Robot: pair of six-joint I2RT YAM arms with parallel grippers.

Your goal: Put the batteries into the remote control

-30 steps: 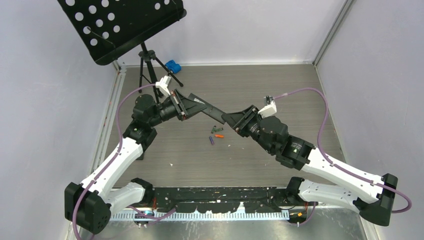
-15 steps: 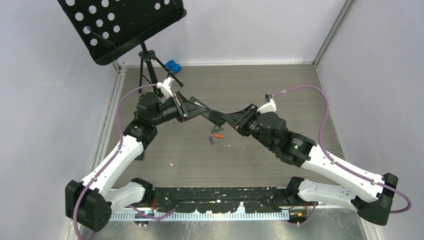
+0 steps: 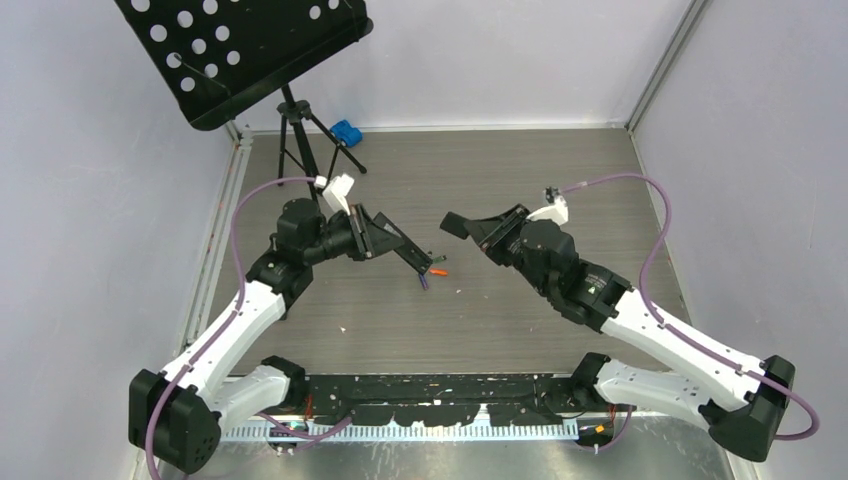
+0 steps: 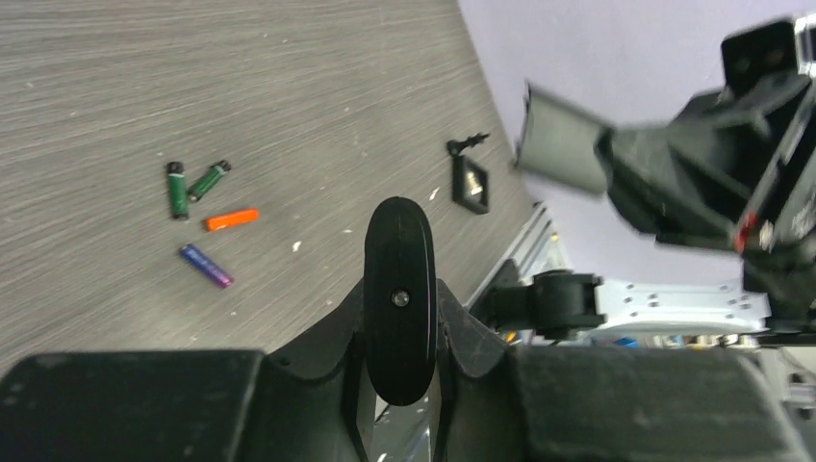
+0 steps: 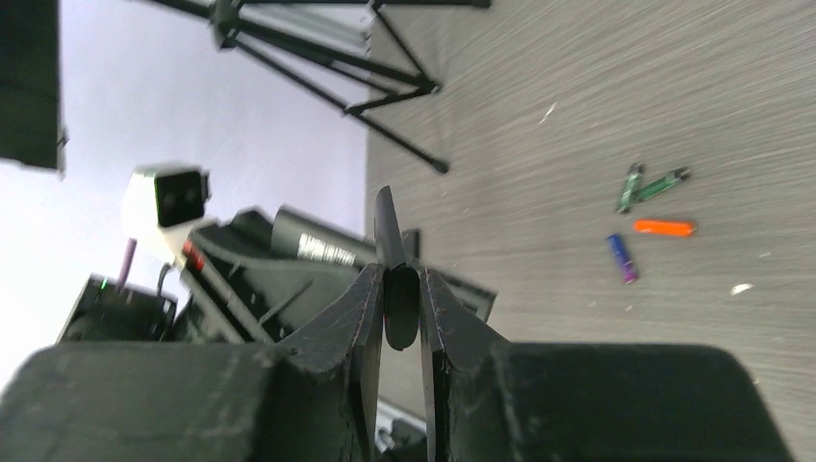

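The bare table away from the remote and batteries is clear. Next, my right gripper needs to tip, go down to that spot and let go of the cover.
My left gripper (image 3: 385, 238) (image 4: 399, 289) is shut on the black remote control (image 3: 410, 255) (image 4: 397, 250), which slants down to the right over the table. Its far end hangs just above the batteries. They lie loose on the table: two green (image 4: 176, 190) (image 4: 209, 180), one orange (image 4: 232, 219) (image 3: 437, 272) and one purple (image 4: 205, 266) (image 3: 424, 283). My right gripper (image 3: 480, 228) (image 5: 401, 274) is shut on a small flat black cover (image 3: 455, 224) (image 5: 390, 231). It holds the cover in the air to the right of the remote, apart from it.
A black music stand (image 3: 240, 50) on a tripod (image 3: 300, 130) stands at the back left, with a small blue object (image 3: 345, 131) by its feet. A small black piece (image 4: 470, 183) lies on the table near the front rail. Walls close in on three sides.
The two grippers met at the remote a second ago. The right one has pulled back up and to the right with the cover, and the left has swung the remote down toward the batteries.
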